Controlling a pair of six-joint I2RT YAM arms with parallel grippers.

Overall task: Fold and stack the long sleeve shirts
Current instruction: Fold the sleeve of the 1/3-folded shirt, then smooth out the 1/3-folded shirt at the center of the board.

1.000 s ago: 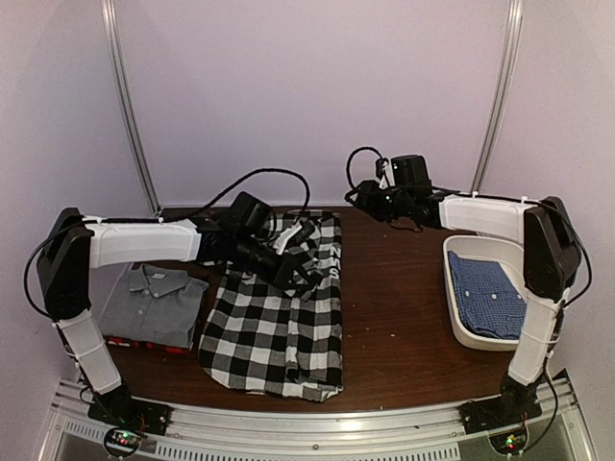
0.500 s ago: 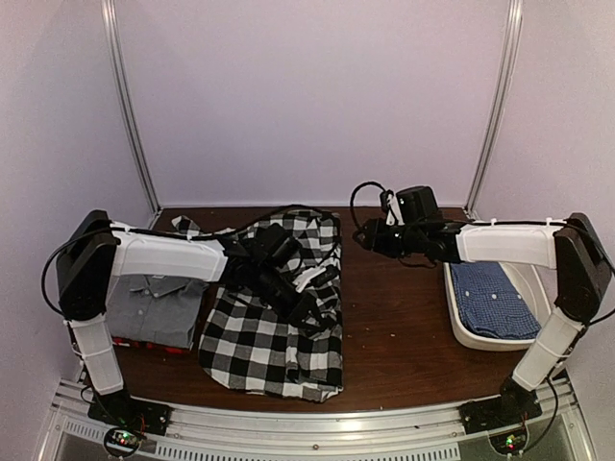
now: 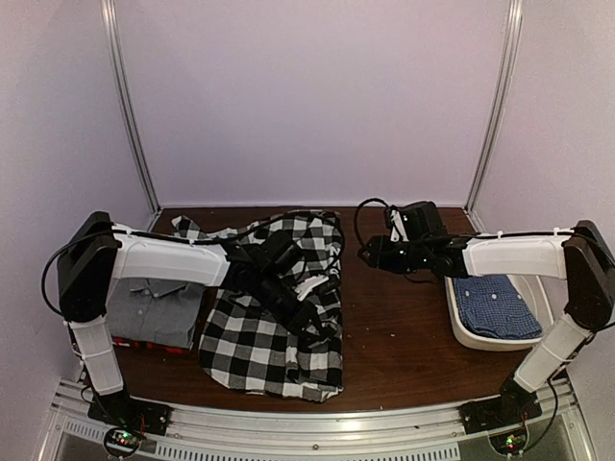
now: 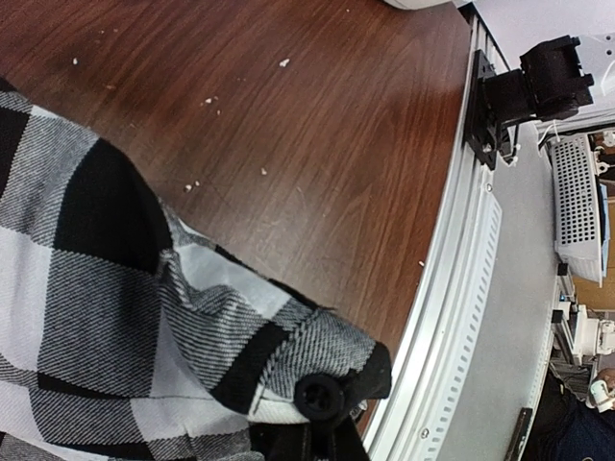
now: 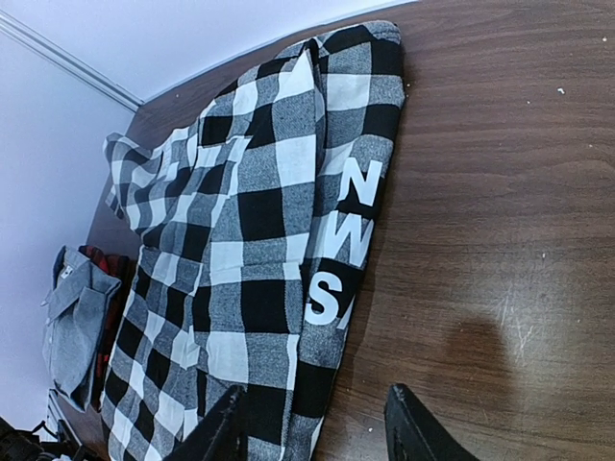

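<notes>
My left gripper should go down slightly onto the near part of the shirt next and let go of the cuff, because the sleeve already lies along the shirt toward its hem.
The large black-and-white check shirt (image 3: pixel 274 331) lies spread on the brown table, with white letters on its right edge (image 5: pixel 341 240). My left gripper (image 3: pixel 312 305) is shut on a cuff of this shirt with a black button (image 4: pixel 320 396), held over its right part. My right gripper (image 3: pixel 370 252) is open and empty, just right of the shirt's upper right edge; its fingertips (image 5: pixel 231 423) frame the shirt's edge. The plain grey shirt (image 3: pixel 154 303) lies folded at the left on top of the red-black shirt (image 3: pixel 144 343). The blue fine-checked shirt (image 3: pixel 495 305) lies in the tub.
A white oval plastic tub (image 3: pixel 471 334) stands at the right of the table. The metal rail (image 3: pixel 317 423) runs along the near edge, also in the left wrist view (image 4: pixel 452 317). Bare brown wood (image 3: pixel 404 336) lies between the check shirt and the tub.
My left gripper has moved right and nearer, drawing the cuff over the shirt. My right gripper has come down and nearer from the back, slightly to the right.
</notes>
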